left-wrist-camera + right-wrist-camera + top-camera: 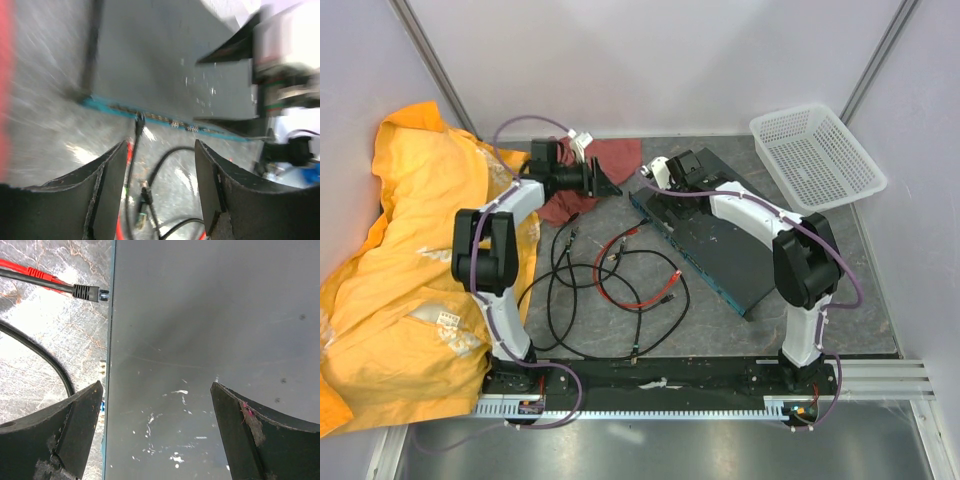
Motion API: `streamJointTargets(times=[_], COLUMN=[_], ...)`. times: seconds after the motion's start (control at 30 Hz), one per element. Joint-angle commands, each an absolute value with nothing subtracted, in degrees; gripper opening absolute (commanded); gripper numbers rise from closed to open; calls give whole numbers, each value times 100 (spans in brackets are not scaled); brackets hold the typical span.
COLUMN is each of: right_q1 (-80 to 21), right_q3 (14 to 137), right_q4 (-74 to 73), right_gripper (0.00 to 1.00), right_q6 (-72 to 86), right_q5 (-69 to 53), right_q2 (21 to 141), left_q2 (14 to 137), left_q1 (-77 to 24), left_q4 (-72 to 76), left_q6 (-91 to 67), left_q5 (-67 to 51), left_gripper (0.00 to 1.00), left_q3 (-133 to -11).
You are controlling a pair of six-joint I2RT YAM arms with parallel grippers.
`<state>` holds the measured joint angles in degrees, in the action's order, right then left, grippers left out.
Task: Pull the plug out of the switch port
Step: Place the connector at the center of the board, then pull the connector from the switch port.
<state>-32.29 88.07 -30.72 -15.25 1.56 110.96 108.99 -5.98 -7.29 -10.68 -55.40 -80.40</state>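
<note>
My left gripper will move down and to its right in the top view until its fingers straddle the black plug (87,292), which lies below it on that side.
The switch (720,250) is a flat dark slab with a teal long edge (165,120), lying right of centre on the table. A black plug (87,292) sits in a port on that edge and also shows, blurred, as the plug (139,121) in the left wrist view. My right gripper (670,198) (157,410) hangs open over the switch's top (210,330), its left finger by the teal edge. My left gripper (608,183) (160,170) is open and empty, pointing at the teal edge from the left, well short of the plug.
Loose black and red cables (620,280) tangle on the table left of the switch, with a free plug end (143,192) below my left fingers. A red cloth (615,158) and a yellow sheet (400,260) lie at left. A white mesh basket (817,155) stands back right.
</note>
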Motion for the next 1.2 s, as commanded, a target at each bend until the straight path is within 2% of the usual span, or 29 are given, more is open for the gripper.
streamJointTargets(times=[0.0,0.33,0.6,0.93,1.17], right_q1=[-3173,-3146,-3155,-3129,-3102], right_q3=[8737,8043,8086,8139,8112], right_q4=[-3032,-3032,-3085,-3155,-3155], right_gripper=[98,98,98,98,98], right_q6=[-1555,-1740,-1775,-1846,-1881], right_q5=[229,193,237,299,325], right_q2=[10688,10398,10467,10608,10652], left_q2=[11495,12392,12990,13684,13834], left_q1=[-869,-1125,-1222,-1274,-1380], left_q4=[324,721,870,1811,2275], left_q6=[-2039,-2373,-2741,-3735,-4209], left_q5=[-6003,-6073,-6038,-6873,-6961], left_gripper=[61,60,59,45,45], left_q3=[-7647,-7795,-8068,-8279,-8235])
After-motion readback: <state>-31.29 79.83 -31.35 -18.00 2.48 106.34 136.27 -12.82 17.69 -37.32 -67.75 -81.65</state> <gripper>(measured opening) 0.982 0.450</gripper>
